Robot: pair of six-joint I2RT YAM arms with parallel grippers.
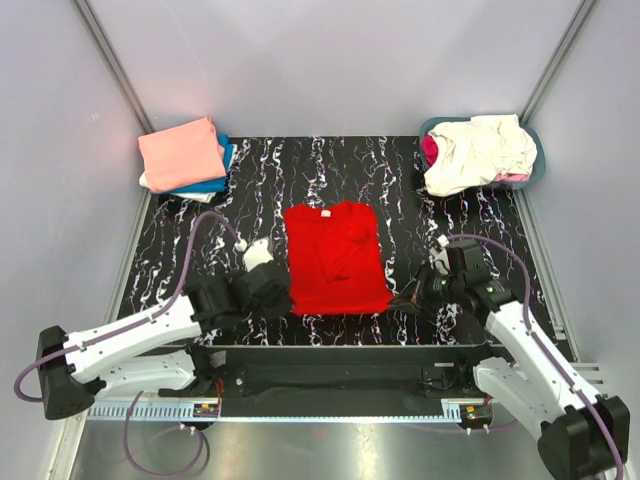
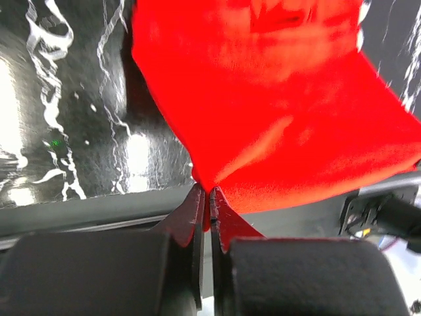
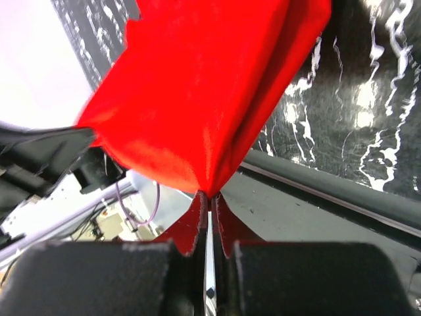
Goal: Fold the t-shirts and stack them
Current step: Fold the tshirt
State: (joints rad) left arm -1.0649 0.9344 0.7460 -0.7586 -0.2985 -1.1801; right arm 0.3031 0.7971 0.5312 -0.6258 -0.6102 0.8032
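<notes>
I should next carry the shirt's hem corner outward over the shirt's far shoulder (image 1: pixel 361 213) with my right gripper and let go, because the shirt's body still lies full length.
A bright red t-shirt (image 1: pixel 335 255) lies partly folded in the middle of the black marbled table, collar toward the back. My left gripper (image 1: pixel 288 303) is shut on its near left corner. In the left wrist view the red cloth (image 2: pixel 283 105) rises from between the closed jaws of the left gripper (image 2: pixel 209 193). My right gripper (image 1: pixel 397 298) is shut on the near right corner. The right wrist view shows the shirt (image 3: pixel 204 85) pinched in the right gripper (image 3: pixel 210 195). Both corners are lifted slightly at the table's front edge.
At the back left a folded stack has a salmon-pink shirt (image 1: pixel 182 152) on top, with blue (image 1: pixel 218 172) and white below it. At the back right a grey-blue basket (image 1: pixel 535 165) holds a crumpled cream shirt (image 1: pixel 480 150) and a magenta one (image 1: pixel 430 150). Grey walls enclose the table.
</notes>
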